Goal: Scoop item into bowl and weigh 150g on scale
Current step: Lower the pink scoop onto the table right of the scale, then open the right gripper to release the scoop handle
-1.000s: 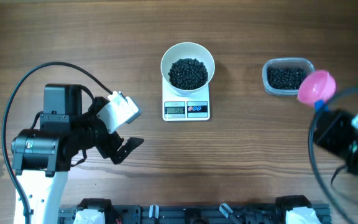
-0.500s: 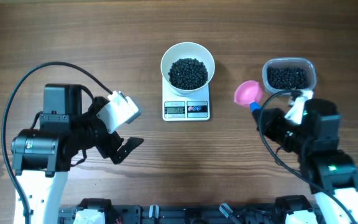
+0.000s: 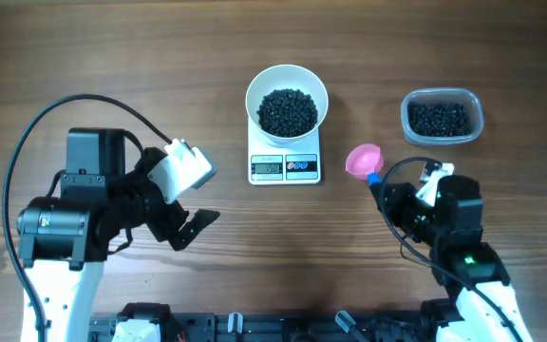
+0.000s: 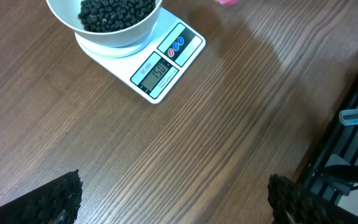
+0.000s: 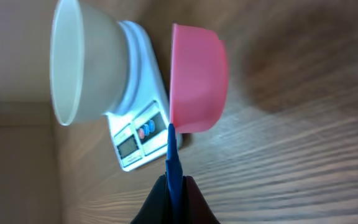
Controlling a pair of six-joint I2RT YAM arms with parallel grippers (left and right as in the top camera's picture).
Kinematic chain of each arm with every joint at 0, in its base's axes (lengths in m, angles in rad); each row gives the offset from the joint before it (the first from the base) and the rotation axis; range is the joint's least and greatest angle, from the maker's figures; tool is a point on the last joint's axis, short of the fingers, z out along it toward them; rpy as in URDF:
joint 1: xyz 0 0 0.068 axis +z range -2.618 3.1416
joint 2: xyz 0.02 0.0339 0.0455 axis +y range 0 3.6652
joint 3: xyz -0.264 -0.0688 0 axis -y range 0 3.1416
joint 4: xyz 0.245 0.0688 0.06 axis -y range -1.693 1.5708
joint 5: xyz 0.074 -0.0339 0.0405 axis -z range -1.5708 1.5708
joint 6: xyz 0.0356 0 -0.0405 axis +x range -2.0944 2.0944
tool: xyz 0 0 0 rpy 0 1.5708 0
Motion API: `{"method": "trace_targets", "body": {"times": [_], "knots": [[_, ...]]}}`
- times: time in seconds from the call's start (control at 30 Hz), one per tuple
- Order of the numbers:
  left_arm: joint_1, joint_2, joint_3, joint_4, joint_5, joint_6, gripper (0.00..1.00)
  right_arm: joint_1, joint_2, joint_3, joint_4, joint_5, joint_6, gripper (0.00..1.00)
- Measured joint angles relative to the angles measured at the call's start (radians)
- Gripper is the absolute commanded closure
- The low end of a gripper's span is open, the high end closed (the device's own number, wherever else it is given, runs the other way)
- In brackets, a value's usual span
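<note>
My right gripper has the scoop [image 3: 364,159] and will next lower it to the bare wood below beside the scale and release its handle, as the display shows the target weight.
The white bowl [image 3: 253,87] stands on the white scale [image 3: 284,168] at the table's middle, filled with the item, a pile of tiny black beads [image 3: 287,111]. My right gripper [image 3: 385,193] is shut on the blue handle [image 5: 173,158] of a pink scoop [image 3: 364,159], which hangs just right of the scale, turned on its side. In the right wrist view the scoop [image 5: 194,78] shows no beads, with the bowl [image 5: 86,68] beyond it. My left gripper [image 3: 194,224] stands open over bare wood at the front left, holding nothing; its wrist view shows bowl [image 4: 114,37] and scale [image 4: 166,62].
A clear plastic tub [image 3: 408,112] with more black beads [image 3: 439,119] sits at the back right. A black rail with clamps [image 3: 292,325] runs along the table's front edge. The left arm's cable [image 3: 27,133] loops over the left side.
My right arm has swung left and forward from beside the tub, carrying the pink scoop to a spot just right of the scale. The left arm has not moved.
</note>
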Motion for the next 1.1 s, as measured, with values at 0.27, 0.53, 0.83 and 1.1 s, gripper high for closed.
{"method": "trace_targets", "body": {"times": [0.27, 0.53, 0.83, 1.1], "knots": [[0.0, 0.0, 0.0, 0.0, 0.0, 0.0, 0.0, 0.0, 0.0, -0.065, 0.01, -0.011, 0.044, 0.96], [0.0, 0.0, 0.0, 0.0, 0.0, 0.0, 0.0, -0.001, -0.003, -0.064, -0.087, 0.01, 0.077, 0.89], [0.0, 0.0, 0.0, 0.0, 0.0, 0.0, 0.0, -0.001, -0.005, -0.064, -0.134, 0.055, 0.148, 0.69], [0.0, 0.0, 0.0, 0.0, 0.0, 0.0, 0.0, -0.001, -0.005, -0.066, -0.172, 0.111, 0.19, 0.33]]}}
